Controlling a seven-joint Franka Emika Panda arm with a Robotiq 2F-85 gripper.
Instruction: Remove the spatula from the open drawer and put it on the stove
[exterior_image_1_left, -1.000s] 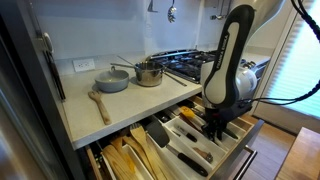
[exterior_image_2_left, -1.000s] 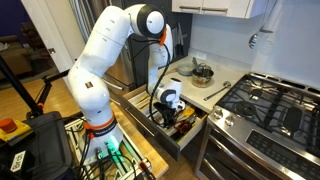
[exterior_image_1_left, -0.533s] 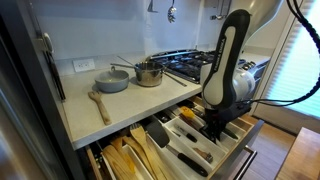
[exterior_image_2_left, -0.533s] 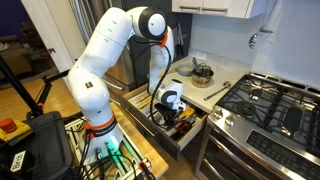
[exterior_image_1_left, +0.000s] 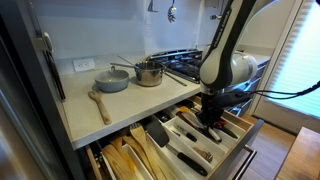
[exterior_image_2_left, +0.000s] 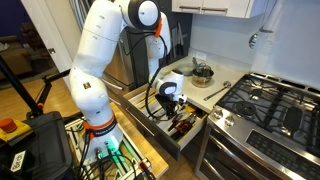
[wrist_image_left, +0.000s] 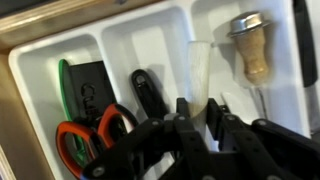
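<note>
The stove's black grates stand past the counter end, higher than the tray (wrist_image_left: 130, 35). Next I need to raise my gripper, carry the spatula across, then go down and let it go.
The open drawer (exterior_image_1_left: 252, 127) holds a pale divided tray (wrist_image_left: 130, 35) of mixed utensils; it also shows in an exterior view (exterior_image_2_left: 176, 146). My gripper (wrist_image_left: 200, 116) hangs just above the tray and is shut on the pale handle of the spatula (wrist_image_left: 200, 68), which lies between the two black fingers. The gripper shows in both exterior views (exterior_image_1_left: 210, 118) (exterior_image_2_left: 170, 104). The spatula's blade is hidden. The stove (exterior_image_1_left: 186, 62) with black grates stands beside the drawer, past the counter end (exterior_image_2_left: 272, 104).
On the counter stand a steel pot (exterior_image_1_left: 149, 72), a grey pan (exterior_image_1_left: 112, 80) and a wooden spoon (exterior_image_1_left: 100, 103). The tray also holds orange-handled scissors (wrist_image_left: 85, 135), a black tool (wrist_image_left: 148, 92) and a wooden-handled tool (wrist_image_left: 255, 55). Wooden utensils (exterior_image_1_left: 125, 155) fill the drawer's near side.
The arm has risen and the gripper has lifted a little above the tray, with the pale handle now held between its fingers.
</note>
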